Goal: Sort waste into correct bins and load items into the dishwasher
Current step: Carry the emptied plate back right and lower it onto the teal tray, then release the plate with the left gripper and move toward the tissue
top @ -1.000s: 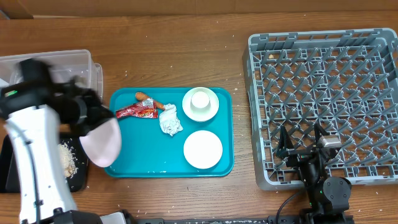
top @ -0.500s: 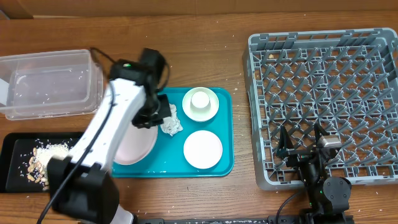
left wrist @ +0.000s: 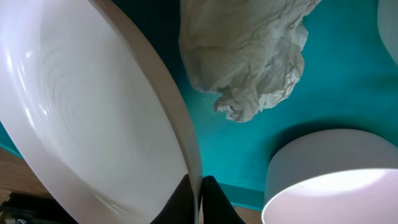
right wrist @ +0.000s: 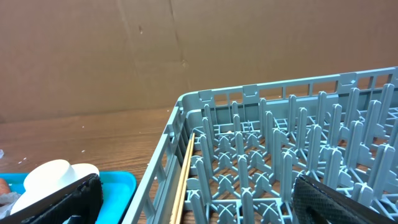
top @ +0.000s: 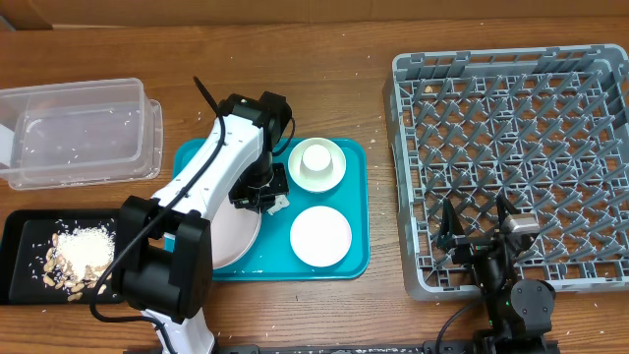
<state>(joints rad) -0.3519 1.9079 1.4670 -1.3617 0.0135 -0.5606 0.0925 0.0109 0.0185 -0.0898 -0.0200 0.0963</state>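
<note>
The plate point(top: 232, 234) hangs tilted over the teal tray, held by its rim in my left gripper. My left gripper should next lower slightly back and open beside the napkin point(top: 278, 205).
My left gripper point(top: 257, 193) is shut on the rim of the pale pink-white plate point(top: 232, 234), which sits tilted over the left part of the teal tray point(top: 358, 258). In the left wrist view the plate's rim point(left wrist: 186, 149) is pinched between the fingers point(left wrist: 199, 194), with the crumpled white napkin point(left wrist: 249, 56) and a white bowl point(left wrist: 336, 177) beside it. The napkin point(top: 278, 205) peeks out by the gripper. A white cup sits in a bowl point(top: 316, 163); a second bowl point(top: 320, 236) lies in front. The wrapper and carrot stick are hidden. My right gripper point(top: 477, 232) is open at the grey dish rack's point(top: 511, 138) front edge.
The clear tub point(top: 79, 133) stands at the far left. The black tray point(top: 25, 236) in front of it holds rice and beige crumbs point(top: 79, 254). A thin wooden stick point(right wrist: 186, 174) lies along the rack's left wall.
My left arm swung right from the black tray to the teal tray, carrying the plate. The plate is now lower, over the tray's left part. The right arm has not moved.
</note>
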